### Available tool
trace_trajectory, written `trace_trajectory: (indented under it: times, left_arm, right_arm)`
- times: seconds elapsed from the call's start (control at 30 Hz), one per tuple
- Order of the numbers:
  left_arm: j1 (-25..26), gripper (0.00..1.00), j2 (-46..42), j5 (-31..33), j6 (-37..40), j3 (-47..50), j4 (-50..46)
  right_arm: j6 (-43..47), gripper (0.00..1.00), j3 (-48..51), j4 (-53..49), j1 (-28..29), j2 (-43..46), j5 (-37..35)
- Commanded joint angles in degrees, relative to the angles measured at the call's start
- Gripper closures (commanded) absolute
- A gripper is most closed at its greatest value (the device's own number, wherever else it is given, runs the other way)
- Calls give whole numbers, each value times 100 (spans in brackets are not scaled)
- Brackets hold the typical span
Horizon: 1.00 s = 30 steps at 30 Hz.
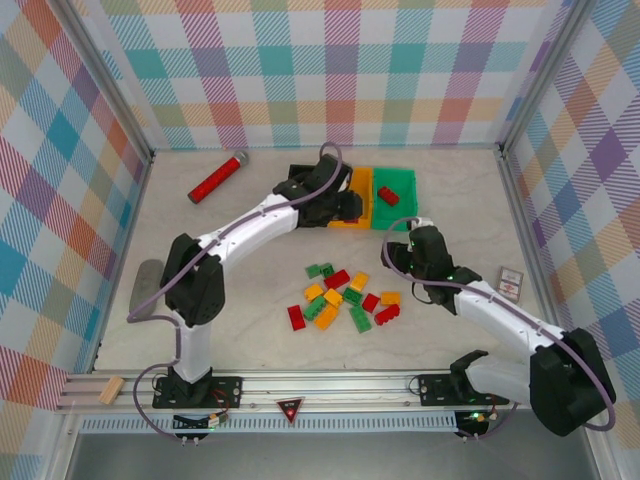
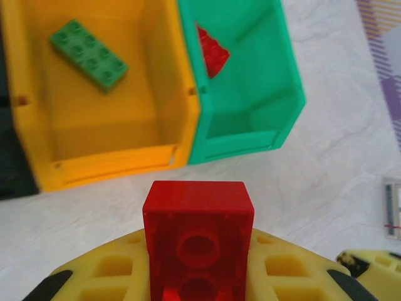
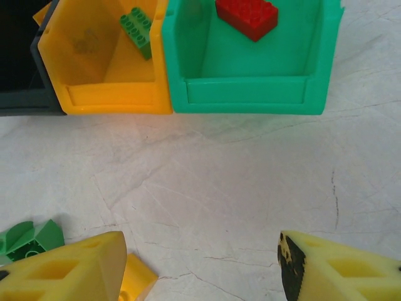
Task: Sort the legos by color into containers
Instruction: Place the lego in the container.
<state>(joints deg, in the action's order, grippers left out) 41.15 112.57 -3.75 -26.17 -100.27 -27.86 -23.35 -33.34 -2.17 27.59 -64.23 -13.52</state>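
The red lego needs to go past the orange bin with my left gripper, which should then release it into the green bin (image 2: 250,94).
My left gripper (image 2: 198,251) is shut on a red lego (image 2: 198,219), held just short of the containers; from above it (image 1: 347,207) hangs by the orange bin (image 1: 360,180). The orange bin (image 2: 100,119) holds a green lego (image 2: 89,55). The green bin (image 2: 250,94) holds a red lego (image 2: 212,50). A black bin (image 3: 25,100) adjoins the orange bin (image 3: 106,88) on the left. My right gripper (image 3: 200,266) stands open above bare table, facing the green bin (image 3: 250,94); from above it (image 1: 416,230) is right of the loose legos (image 1: 345,297).
A long red cylinder with a silver end (image 1: 218,177) lies at the back left. A small card (image 1: 510,282) rests at the right, a grey object (image 1: 148,285) at the left. Green legos (image 3: 28,238) and a yellow one (image 3: 136,277) lie by my right gripper's left finger.
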Motion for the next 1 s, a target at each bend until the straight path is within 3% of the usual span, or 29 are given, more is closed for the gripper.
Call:
trace_trajectory:
  times: [0.0, 0.13, 0.43, 0.47, 0.5, 0.57, 0.7, 0.8, 0.97]
  left_arm:
    - [94, 79, 383, -221, -206, -520, 567]
    - [147, 80, 1039, -543, -410, -1204, 943]
    - [212, 79, 2671, -399, -612, -3066, 1354]
    - [216, 74, 2802, -380, -615, -3206, 1370]
    - [212, 63, 2918, -349, -621, -3380, 1349]
    - [210, 56, 3038, -343, -625, -3544, 1284]
    - [205, 36, 2822, -296, -534, -3265, 1327]
    - [205, 28, 2383, -245, -404, -2745, 1460]
    - [139, 28, 1334, -147, -247, -1387, 1874]
  right_arm:
    - [-178, 34, 157, 118, -68, 300, -46]
    - [-166, 34, 199, 113, -88, 462, -46]
    - [-196, 34, 214, 269, -88, 298, 201]
    - [-191, 34, 208, 270, -95, 282, 200]
    - [-175, 34, 189, 262, -92, 254, 200]
    - [-161, 34, 164, 260, -96, 229, 239]
    - [-134, 34, 104, 248, -94, 98, 309]
    - [-190, 34, 141, 386, -96, 77, 515]
    - [-196, 34, 118, 407, -96, -19, 630]
